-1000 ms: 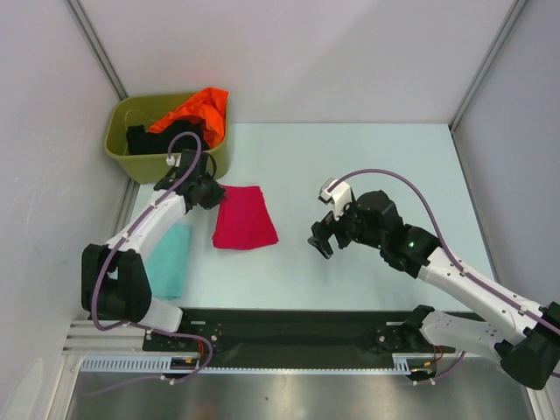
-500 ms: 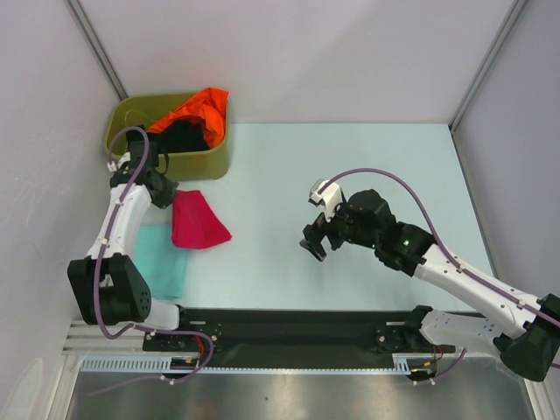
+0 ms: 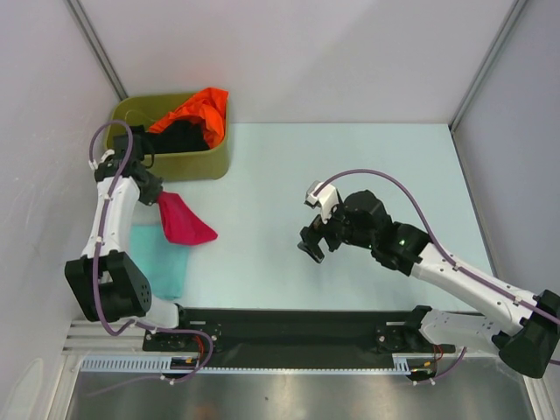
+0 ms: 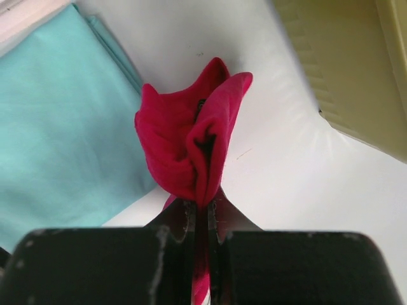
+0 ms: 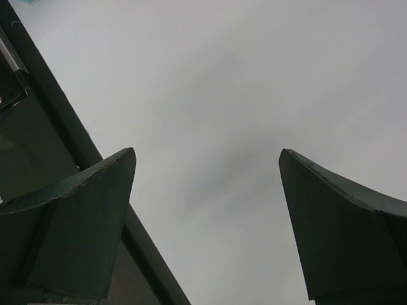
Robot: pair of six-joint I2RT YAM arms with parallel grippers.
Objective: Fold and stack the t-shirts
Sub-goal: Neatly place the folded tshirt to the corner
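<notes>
I will bring my left gripper back and down, lay the red t-shirt over the pale teal t-shirt [image 3: 162,261] [image 4: 70,133], which already lies folded flat, and release.
My left gripper [image 3: 157,194] is shut on the folded crimson-red t-shirt [image 3: 182,221] and holds one edge up at the table's left side. In the left wrist view the red cloth [image 4: 191,152] bunches out from between the closed fingers [image 4: 189,219]. The pale teal t-shirt [image 3: 162,261] lies folded flat just left of and below the red one, and shows in the left wrist view [image 4: 57,127]. Orange [image 3: 197,107] and black [image 3: 179,136] shirts lie in the tub. My right gripper [image 3: 311,245] is open and empty over the table's middle [image 5: 206,184].
The olive-green tub [image 3: 210,162] stands at the back left, just behind my left gripper; its corner shows in the left wrist view [image 4: 356,70]. The black base rail [image 3: 289,328] runs along the near edge. White walls close in the left and right sides.
My left gripper has dragged the red t-shirt leftward from the table's middle-left to beside the teal one, and the shirt now hangs bunched. My right gripper drifted slightly left, still open.
</notes>
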